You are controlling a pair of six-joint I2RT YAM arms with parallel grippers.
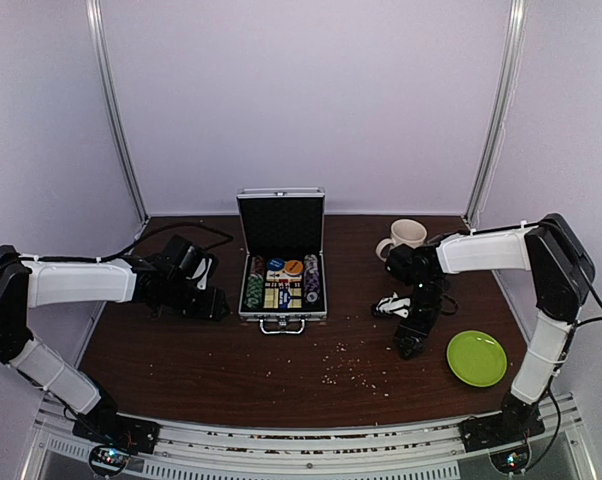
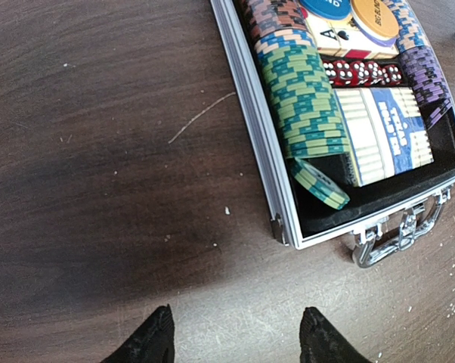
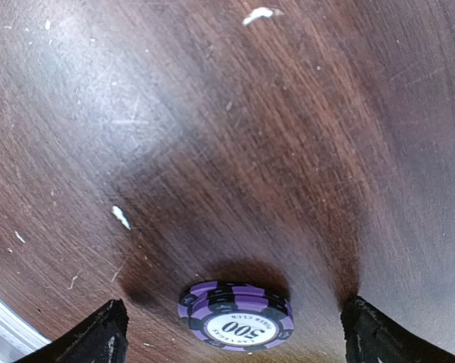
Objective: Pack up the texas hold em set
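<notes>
I should keep my right gripper over the purple chips [image 2: 424,72] next and close both fingers onto the stack's sides, because the chips are midway between its wide-open fingers.
The silver case [image 1: 249,312] lies open at mid-table with its lid up. In the left wrist view its aluminium rim [image 2: 250,113] frames a row of green chips [image 2: 303,98], purple chips [image 2: 424,72], red dice [image 2: 362,72], a blue-cream deck [image 2: 390,132] and blue and orange discs [image 2: 375,17]. One green chip [image 2: 320,184] leans loose near the handle [image 2: 394,234]. My left gripper [image 2: 235,336] is open over bare table, left of the case. A small stack of purple chips [image 3: 236,316] marked 500 rests flat on the table between the wide-open fingers of my right gripper [image 3: 233,305], untouched.
A cream mug [image 1: 407,235] stands at the back right. A lime green plate [image 1: 476,357] lies near the front right, just right of my right gripper [image 1: 409,347]. White crumbs [image 1: 351,372] are scattered over the brown table in front of the case.
</notes>
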